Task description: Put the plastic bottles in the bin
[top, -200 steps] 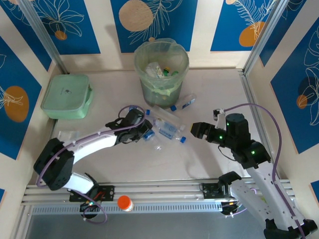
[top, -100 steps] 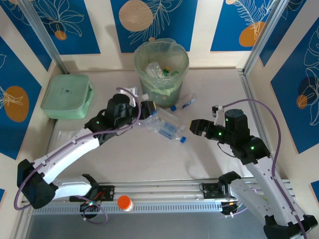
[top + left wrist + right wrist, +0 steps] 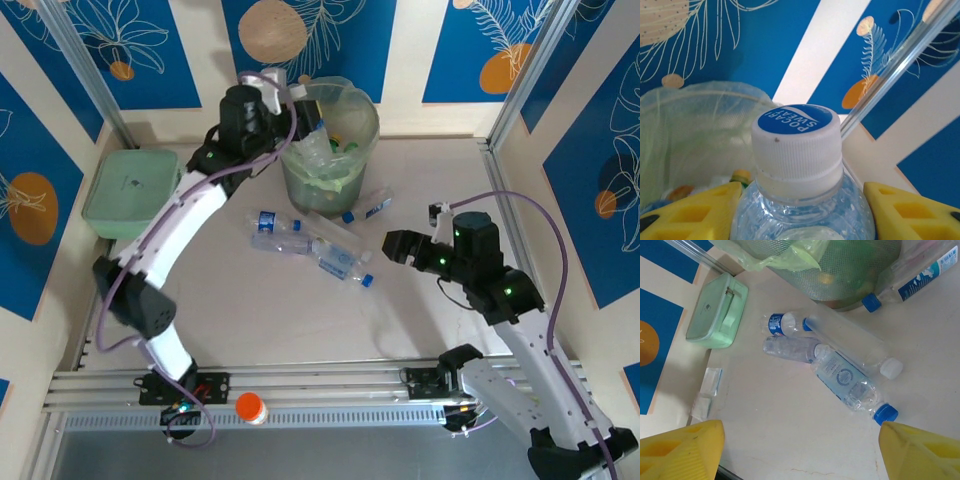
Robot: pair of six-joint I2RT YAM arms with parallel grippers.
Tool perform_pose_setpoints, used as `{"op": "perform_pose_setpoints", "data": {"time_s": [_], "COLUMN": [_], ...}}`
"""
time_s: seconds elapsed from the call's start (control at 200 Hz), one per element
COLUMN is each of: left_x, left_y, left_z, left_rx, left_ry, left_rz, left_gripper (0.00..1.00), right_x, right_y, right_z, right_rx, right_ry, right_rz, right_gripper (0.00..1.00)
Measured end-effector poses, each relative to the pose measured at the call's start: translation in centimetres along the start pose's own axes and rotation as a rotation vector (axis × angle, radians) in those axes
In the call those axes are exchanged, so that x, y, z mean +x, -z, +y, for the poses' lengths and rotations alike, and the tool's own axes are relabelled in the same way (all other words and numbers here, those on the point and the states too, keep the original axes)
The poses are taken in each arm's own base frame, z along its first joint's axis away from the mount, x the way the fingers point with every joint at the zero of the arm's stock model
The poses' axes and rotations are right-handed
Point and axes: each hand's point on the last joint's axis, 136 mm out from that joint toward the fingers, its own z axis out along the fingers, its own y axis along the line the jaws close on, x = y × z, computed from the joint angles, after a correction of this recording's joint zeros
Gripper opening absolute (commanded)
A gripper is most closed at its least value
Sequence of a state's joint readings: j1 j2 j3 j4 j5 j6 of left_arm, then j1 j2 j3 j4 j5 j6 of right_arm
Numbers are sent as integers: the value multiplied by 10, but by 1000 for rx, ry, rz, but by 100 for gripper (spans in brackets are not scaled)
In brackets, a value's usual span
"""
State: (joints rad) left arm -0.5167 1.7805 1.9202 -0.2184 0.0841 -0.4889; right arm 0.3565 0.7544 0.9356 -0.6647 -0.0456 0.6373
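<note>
My left gripper is still hovering at the bin's rim. It should move in past the bin's rim and over the bin's opening (image 3: 346, 118) (image 3: 702, 142) to release the bottle.
My left gripper (image 3: 288, 98) is raised at the left rim of the bin (image 3: 325, 150) and is shut on a clear plastic bottle (image 3: 800, 210). In the left wrist view its white cap (image 3: 796, 145) points up, with a yellow finger on either side. The bin holds several bottles. More plastic bottles lie on the table: a blue-capped one (image 3: 272, 225), a long clear one (image 3: 850, 340), a labelled one (image 3: 842, 380), and one against the bin (image 3: 368, 207). My right gripper (image 3: 395, 245) hovers open to their right, its jaws holding nothing (image 3: 802, 452).
A flat mint-green lidded box (image 3: 135, 192) sits at the left wall. A clear wrapper (image 3: 135, 270) lies in front of it. An orange-capped jar (image 3: 250, 407) stands on the rail at the near edge. Walls close in on both sides.
My left arm has lifted a bottle off the table and swung it up and back to the bin's left rim. The right arm has barely moved.
</note>
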Motion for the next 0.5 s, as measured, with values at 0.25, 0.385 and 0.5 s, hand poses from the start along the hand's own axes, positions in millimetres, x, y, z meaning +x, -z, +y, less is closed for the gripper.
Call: {"op": "perform_pose_setpoints", "data": {"time_s": [0.25, 0.385, 0.5], "left_x": [-5, 3, 22], "left_y": [-75, -111, -133], "left_z": [24, 30, 38], "left_rx": [33, 74, 85], "left_ry": [138, 239, 294], "left_rz": [-9, -10, 19], "left_gripper": [49, 50, 51], "right_x": [4, 6, 6], "right_y": [-16, -21, -23], "right_z": [-6, -7, -8], "right_rx": [18, 23, 27], "right_ry": [-31, -39, -41], "right_rz": [44, 59, 64], "right_gripper": [81, 81, 81]}}
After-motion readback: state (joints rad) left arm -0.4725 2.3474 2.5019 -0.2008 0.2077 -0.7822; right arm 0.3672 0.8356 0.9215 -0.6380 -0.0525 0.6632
